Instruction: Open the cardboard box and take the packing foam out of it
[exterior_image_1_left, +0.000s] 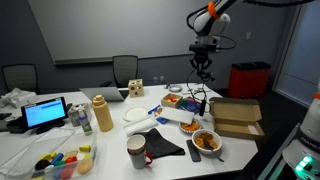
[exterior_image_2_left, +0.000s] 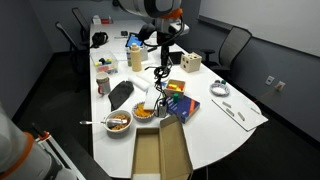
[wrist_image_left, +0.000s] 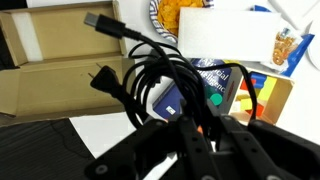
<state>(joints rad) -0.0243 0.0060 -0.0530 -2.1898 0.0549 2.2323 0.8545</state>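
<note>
The bundle of black cable goes down toward the tabletop (exterior_image_2_left: 163, 118) between the cardboard box and book next for release, as that spot lies below my gripper.
The cardboard box (exterior_image_1_left: 237, 115) lies open and flat on the table, also shown in an exterior view (exterior_image_2_left: 160, 155) and at the left of the wrist view (wrist_image_left: 60, 65). A flat white slab (wrist_image_left: 230, 35) that looks like the packing foam lies outside the box, beside the food bowls (exterior_image_1_left: 185, 117). My gripper (exterior_image_1_left: 203, 62) hangs high above the table near the bowls, again in an exterior view (exterior_image_2_left: 162, 45). It (wrist_image_left: 195, 125) is shut on a bundle of black cable (wrist_image_left: 140, 65), whose loops and plugs dangle below it (exterior_image_2_left: 160, 75).
Food bowls (exterior_image_1_left: 207, 141) (exterior_image_1_left: 172, 100), a white plate (exterior_image_1_left: 137, 115), a mug (exterior_image_1_left: 136, 150), a tan bottle (exterior_image_1_left: 102, 113) and a laptop (exterior_image_1_left: 45, 113) crowd the table. A colourful book (exterior_image_2_left: 180, 103) lies under the cables. A red bin (exterior_image_1_left: 250, 78) stands behind.
</note>
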